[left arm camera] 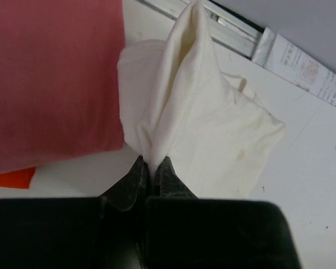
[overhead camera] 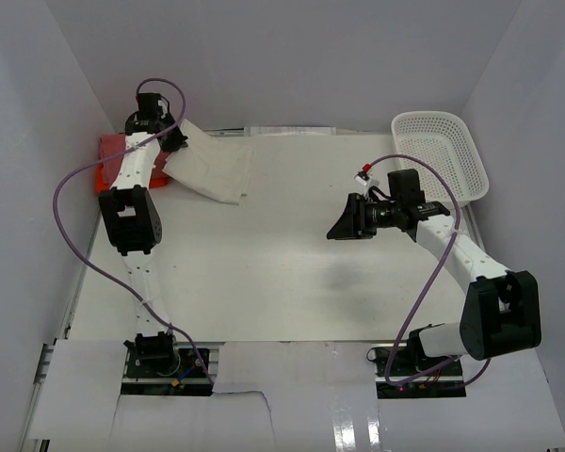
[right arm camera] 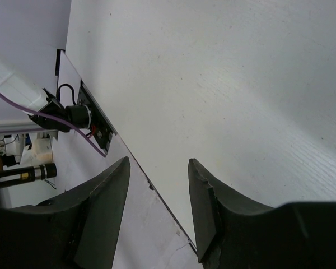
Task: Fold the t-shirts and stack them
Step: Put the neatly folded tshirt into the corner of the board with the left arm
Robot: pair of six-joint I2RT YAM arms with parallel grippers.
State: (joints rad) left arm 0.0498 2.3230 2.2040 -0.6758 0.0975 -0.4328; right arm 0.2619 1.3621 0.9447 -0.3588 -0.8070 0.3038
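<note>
My left gripper should next carry the cream t-shirt's edge across and let it go over the pink-red t-shirt (overhead camera: 112,147) (left arm camera: 50,73), which lies to the gripper's left in the top view.
The cream t-shirt (overhead camera: 212,166) lies folded at the back left of the table, one edge lifted. My left gripper (overhead camera: 174,139) is shut on that edge; in the left wrist view the cream t-shirt (left arm camera: 213,123) rises in a peak from the closed left gripper (left arm camera: 152,163). The dusty pink-red t-shirt (left arm camera: 50,73) lies folded just left of it, also showing in the top view (overhead camera: 115,147). The orange t-shirt (left arm camera: 11,178) peeks out under the pink-red one, its edge showing in the top view (overhead camera: 102,179). My right gripper (overhead camera: 337,229) is open and empty, held above the table's middle right (right arm camera: 157,168).
A white mesh basket (overhead camera: 440,155) stands at the back right corner. White walls enclose the table on left, back and right. A metal rail with a label (left arm camera: 297,61) runs along the back edge. The left arm's base (right arm camera: 73,115) shows in the right wrist view.
</note>
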